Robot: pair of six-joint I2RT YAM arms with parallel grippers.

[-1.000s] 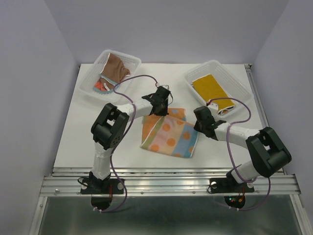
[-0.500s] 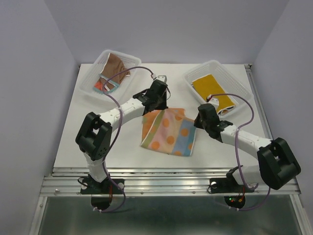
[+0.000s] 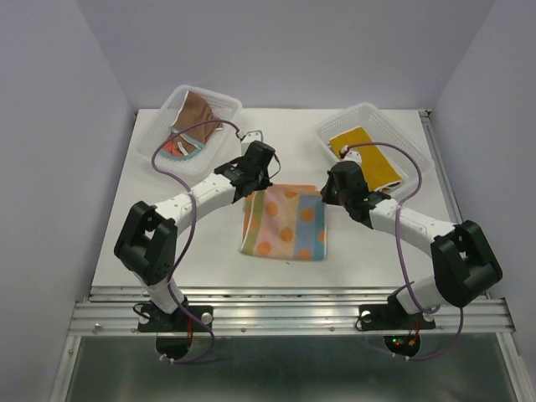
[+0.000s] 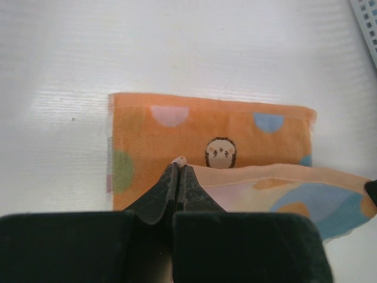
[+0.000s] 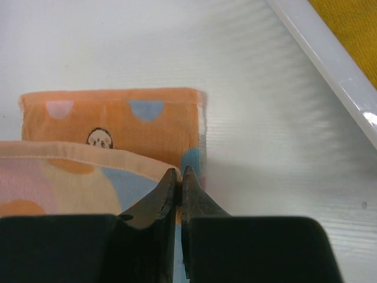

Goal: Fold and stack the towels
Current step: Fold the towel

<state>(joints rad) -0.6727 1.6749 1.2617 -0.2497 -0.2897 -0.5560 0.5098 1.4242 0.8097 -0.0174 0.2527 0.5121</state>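
Next, the left gripper moves outward and down toward the lower layer's far corner point(image 3: 249, 193) point(image 4: 114, 96) nearest the brown towel, since orange lower layer shows beyond the held corner.
A pastel spotted towel point(image 3: 283, 222) lies in the middle of the table, with a folded-over layer on top. My left gripper point(image 3: 256, 186) is shut on the far left corner of that upper layer point(image 4: 178, 165). My right gripper point(image 3: 325, 196) is shut on its far right corner point(image 5: 178, 171). Both wrist views show the orange lower layer point(image 4: 206, 132) with a small hedgehog print lying flat beyond the held edge. A brown towel point(image 3: 199, 109) lies in the left basket. A mustard yellow towel point(image 3: 362, 151) lies in the right basket.
Two clear mesh baskets stand at the back: one at the left point(image 3: 167, 105), one at the right point(image 3: 385, 126). The right basket's rim point(image 5: 324, 53) runs close to my right gripper. White table point(image 3: 151, 243) lies on either side of the towel.
Both grippers have moved left and away from the bases with the towel's corners. The towel, skewed before, now lies narrower and squarer. The right jaws have stayed shut.
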